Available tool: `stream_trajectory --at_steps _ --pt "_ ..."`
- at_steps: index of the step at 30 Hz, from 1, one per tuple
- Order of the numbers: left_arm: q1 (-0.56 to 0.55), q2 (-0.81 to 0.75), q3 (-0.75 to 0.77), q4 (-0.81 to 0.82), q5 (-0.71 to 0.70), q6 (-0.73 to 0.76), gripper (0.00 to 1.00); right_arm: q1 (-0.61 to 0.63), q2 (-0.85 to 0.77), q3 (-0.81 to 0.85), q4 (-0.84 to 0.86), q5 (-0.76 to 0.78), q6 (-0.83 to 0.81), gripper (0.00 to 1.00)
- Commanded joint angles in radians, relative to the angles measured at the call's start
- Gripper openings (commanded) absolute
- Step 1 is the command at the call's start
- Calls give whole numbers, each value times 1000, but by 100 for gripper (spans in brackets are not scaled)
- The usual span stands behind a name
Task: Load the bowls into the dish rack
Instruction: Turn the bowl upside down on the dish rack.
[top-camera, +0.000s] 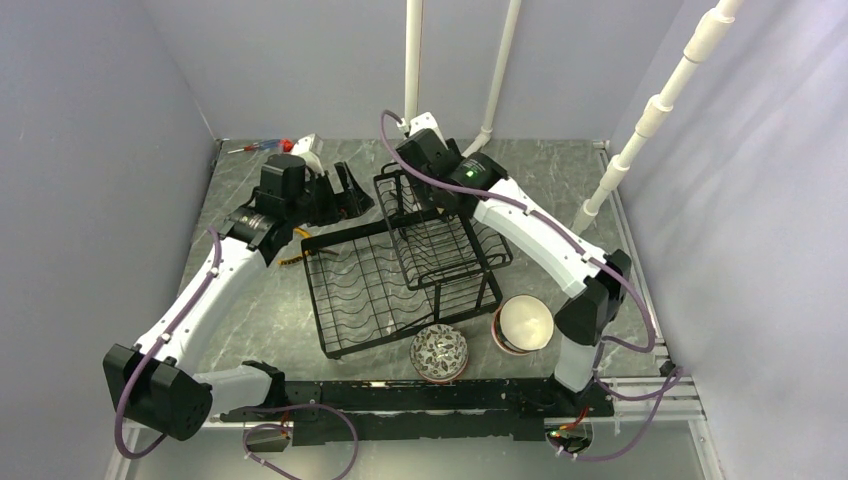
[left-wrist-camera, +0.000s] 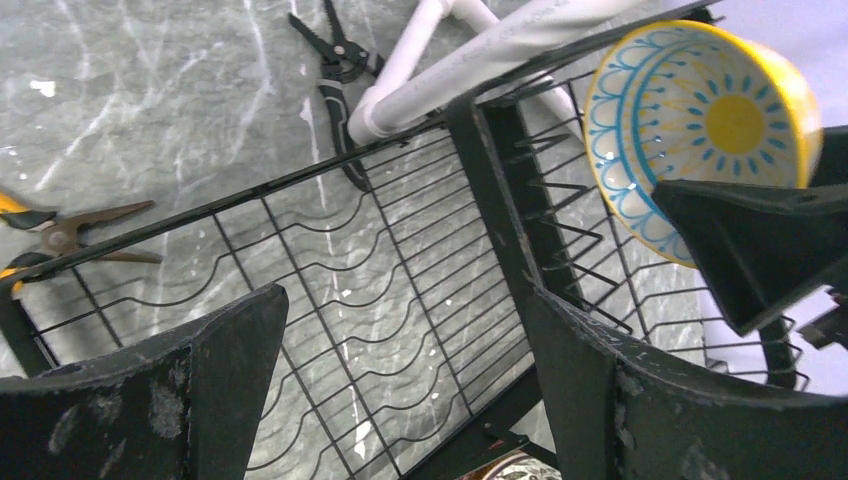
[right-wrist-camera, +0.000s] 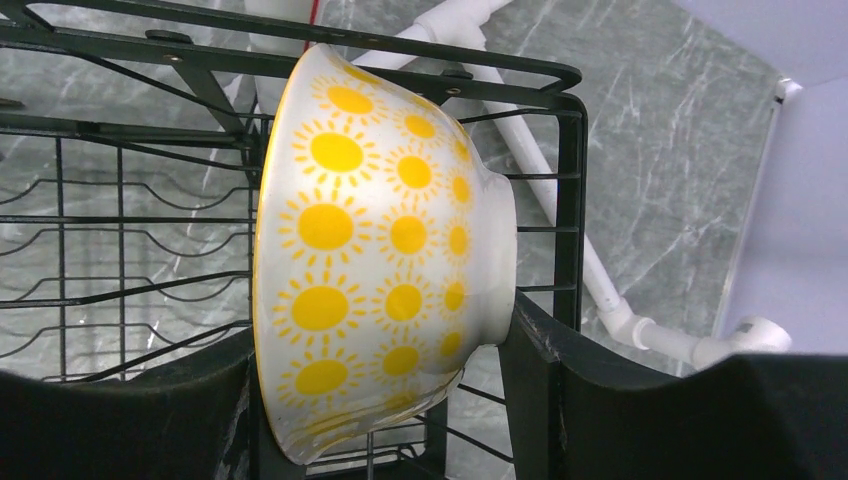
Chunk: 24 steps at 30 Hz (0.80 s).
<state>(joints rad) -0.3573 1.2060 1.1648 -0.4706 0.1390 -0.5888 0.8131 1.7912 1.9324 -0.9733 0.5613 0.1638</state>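
Note:
The basket's middle lies to the left in the right wrist view. The right gripper shifts there next, away from the basket's side wires, and releases the bowl.
A white bowl with yellow sun dots stands on edge between the fingers of my right gripper, which is shut on it, one finger at the rim and one at the foot. It hangs inside the far end of the dish rack's upper wire basket; whether it touches the wires I cannot tell. The left wrist view shows its blue-and-yellow inside. My left gripper is open and empty above the black dish rack's base tray. A patterned bowl and a stack of bowls sit on the table in front of the rack.
White pipes rise behind the rack, another at the right. Black pliers lie on the marble table behind the rack, by the foot of a white pipe, and orange-handled pliers lie by the rack's left side. Grey walls close in on three sides.

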Motion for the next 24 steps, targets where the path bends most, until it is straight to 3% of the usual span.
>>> stream_trajectory --at_steps 1,12,19,24 --pt "2 -3 -12 78 90 -13 95 20 42 63 -28 76 -23 8" --pt "2 -16 -22 79 116 -22 95 34 61 100 -34 -69 -17 47" --pt "3 -13 -27 90 139 -34 95 34 35 78 -8 -129 -6 67" --pt "3 -14 -18 83 142 -32 95 33 15 64 10 -183 -3 76"
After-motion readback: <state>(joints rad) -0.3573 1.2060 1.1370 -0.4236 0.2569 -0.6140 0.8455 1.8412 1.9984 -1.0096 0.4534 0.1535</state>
